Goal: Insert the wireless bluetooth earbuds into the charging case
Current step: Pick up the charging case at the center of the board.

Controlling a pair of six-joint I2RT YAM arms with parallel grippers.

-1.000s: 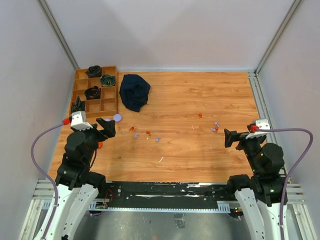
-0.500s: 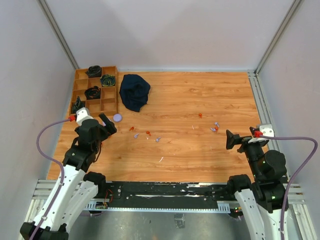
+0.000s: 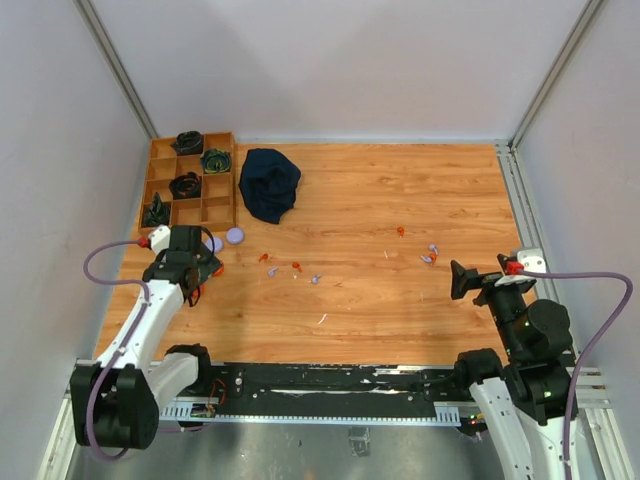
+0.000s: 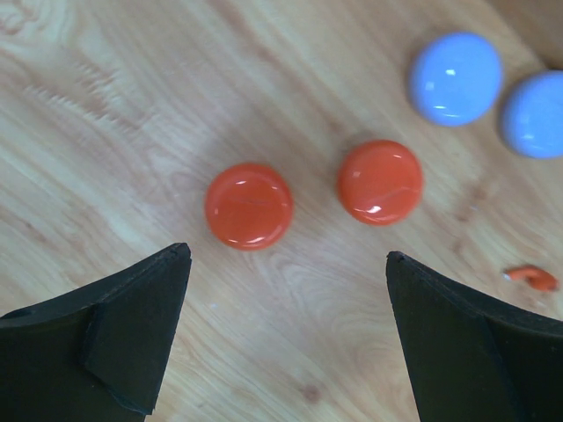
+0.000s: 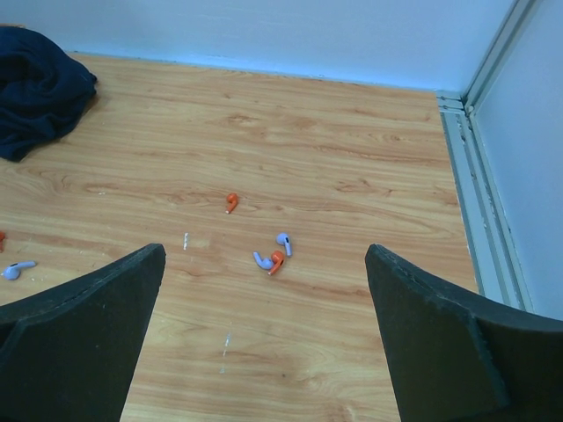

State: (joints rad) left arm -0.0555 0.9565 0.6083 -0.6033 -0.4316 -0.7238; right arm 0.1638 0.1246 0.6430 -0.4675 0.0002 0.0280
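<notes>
I need to lower the open fingers of my left gripper next around the sides of the orange disc farther from the lavender pair [image 4: 249, 206] and close them, because it lies below, nearly between them.
The earbuds lie scattered on the wood table: an orange one [image 5: 230, 202], and a cluster of two lavender [image 5: 283, 243] and one orange [image 5: 276, 262], well ahead of my open, empty right gripper [image 5: 264, 250] [image 3: 458, 278]. More earbuds lie mid-left, orange [image 3: 297, 266] and lavender [image 3: 316, 279]. My left gripper [image 4: 286, 255] [image 3: 205, 268] points down, open and empty. Just beyond its tips sit two round orange discs [image 4: 249, 207] [image 4: 380, 182] and two lavender discs [image 4: 456, 77], apparently shut charging cases. One orange earbud [image 4: 532, 278] lies by the right finger.
A crumpled dark blue cloth [image 3: 268, 183] lies at the back left. Beside it stands a wooden divided tray [image 3: 236, 190] with coiled dark items. Metal rails run along the table's right edge [image 5: 475, 185], and white walls enclose the table.
My left arm has stretched forward and tipped its gripper down over the discs. The right arm has barely moved. Both grippers stayed open.
</notes>
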